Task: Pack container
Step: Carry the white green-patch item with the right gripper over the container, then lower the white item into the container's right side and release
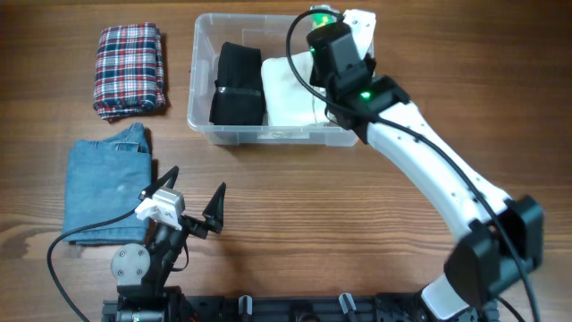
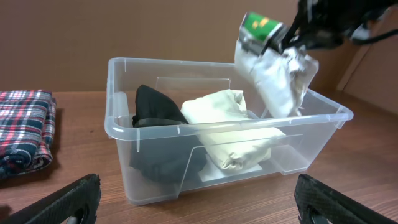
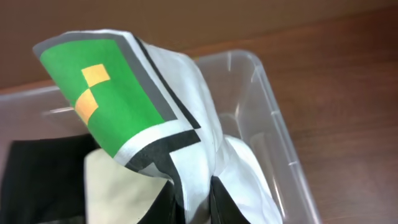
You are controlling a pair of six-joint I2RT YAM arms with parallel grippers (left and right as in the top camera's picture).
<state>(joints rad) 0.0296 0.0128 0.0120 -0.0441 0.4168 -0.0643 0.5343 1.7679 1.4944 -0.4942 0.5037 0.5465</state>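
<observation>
I will move my right gripper down next into the free space in the container's end (image 3: 256, 146) beside the cream garment and let go of the white garment, because that space is below my gripper.
The clear container (image 1: 204, 85) stands at the back of the table, holding a folded black garment (image 1: 238, 85) on its left and a folded cream garment (image 1: 288, 89) beside it. My right gripper (image 3: 211, 202) is shut on a white garment with a green, grey and black print (image 3: 109, 93), which hangs over the container's right end (image 2: 273, 74). My left gripper (image 1: 192, 201) stands open near the front edge, facing the container (image 2: 155, 186), with nothing between its fingers.
A folded red plaid garment (image 1: 131, 70) lies at the back left. A folded blue denim garment (image 1: 107, 192) lies at the front left, beside my left gripper.
</observation>
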